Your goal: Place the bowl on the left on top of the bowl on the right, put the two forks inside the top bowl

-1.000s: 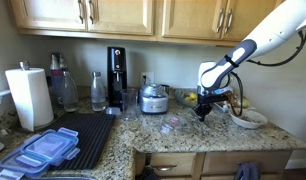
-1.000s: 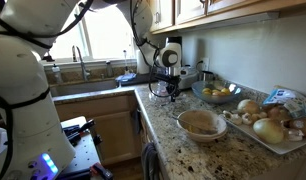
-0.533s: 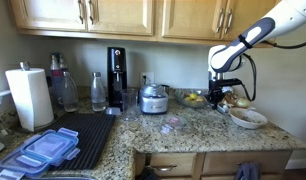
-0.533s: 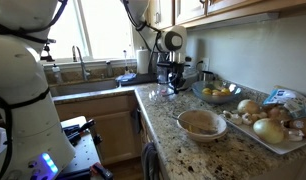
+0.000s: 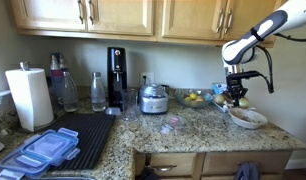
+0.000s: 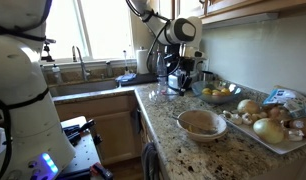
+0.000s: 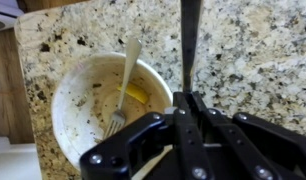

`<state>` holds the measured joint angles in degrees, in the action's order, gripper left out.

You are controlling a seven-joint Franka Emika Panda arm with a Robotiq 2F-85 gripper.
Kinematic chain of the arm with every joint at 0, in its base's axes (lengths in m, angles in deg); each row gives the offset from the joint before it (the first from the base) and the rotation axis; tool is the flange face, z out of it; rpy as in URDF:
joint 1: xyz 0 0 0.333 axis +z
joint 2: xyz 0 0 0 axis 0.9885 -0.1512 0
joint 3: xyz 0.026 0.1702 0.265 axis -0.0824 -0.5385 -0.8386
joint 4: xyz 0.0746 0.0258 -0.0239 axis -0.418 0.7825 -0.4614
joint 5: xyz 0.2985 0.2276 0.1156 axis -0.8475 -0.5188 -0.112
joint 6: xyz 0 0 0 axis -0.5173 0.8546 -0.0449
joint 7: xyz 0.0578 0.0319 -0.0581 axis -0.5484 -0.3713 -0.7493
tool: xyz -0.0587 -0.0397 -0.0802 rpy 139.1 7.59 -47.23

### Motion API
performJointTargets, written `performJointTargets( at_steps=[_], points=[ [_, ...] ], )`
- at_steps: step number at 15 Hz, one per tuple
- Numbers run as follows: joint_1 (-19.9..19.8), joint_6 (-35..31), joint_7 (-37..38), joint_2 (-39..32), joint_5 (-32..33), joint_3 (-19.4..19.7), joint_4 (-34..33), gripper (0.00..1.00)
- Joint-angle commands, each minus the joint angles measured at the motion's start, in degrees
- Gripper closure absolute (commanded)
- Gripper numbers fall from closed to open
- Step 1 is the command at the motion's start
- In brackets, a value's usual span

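Next, my gripper should shift left in the wrist view, over the cream bowl's hollow [image 6: 201,121] [image 7: 95,108], and lower to release the fork, which still hangs beside the bowl's rim.
A cream bowl with food smears shows in the wrist view [image 7: 78,100] and in both exterior views [image 5: 248,119] [image 6: 201,123], on the granite counter. A light fork [image 7: 123,85] lies inside it, tines down. My gripper [image 7: 190,100] is shut on a dark, thin fork handle [image 7: 190,40] that sticks out past the jaws. In the wrist view the gripper hangs just beside the bowl's rim. It also shows in both exterior views [image 5: 236,97] [image 6: 178,75], above the counter close to the bowl. I cannot tell whether the bowl is a stack of two.
A bowl of fruit [image 6: 218,93] stands behind, against the wall. A tray of onions and potatoes [image 6: 278,125] lies beside the cream bowl. A steel pot [image 5: 153,98], sparkling water maker [image 5: 116,75], bottle [image 5: 98,90], paper towel roll [image 5: 30,97] and plastic lids [image 5: 43,150] stand further along the counter.
The arm has swung along the counter from near the fruit bowl towards the cream bowl, carrying the dark fork, and now hangs close over it.
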<state>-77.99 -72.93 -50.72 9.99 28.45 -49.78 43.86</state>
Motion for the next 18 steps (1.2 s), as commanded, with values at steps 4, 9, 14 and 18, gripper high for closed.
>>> performJointTargets(
  at_steps=[4,9,14,18],
  points=[
    [-3.3,5.4,6.0,-1.1,-1.7,1.1,1.2,0.93],
    [-5.2,4.8,7.0,-4.9,-4.5,1.5,-0.1,0.93],
    [-6.4,4.4,6.8,-8.3,-6.7,2.0,-2.6,0.93],
    [-6.9,3.4,6.1,-10.6,-6.6,2.4,-5.1,0.93]
  ],
)
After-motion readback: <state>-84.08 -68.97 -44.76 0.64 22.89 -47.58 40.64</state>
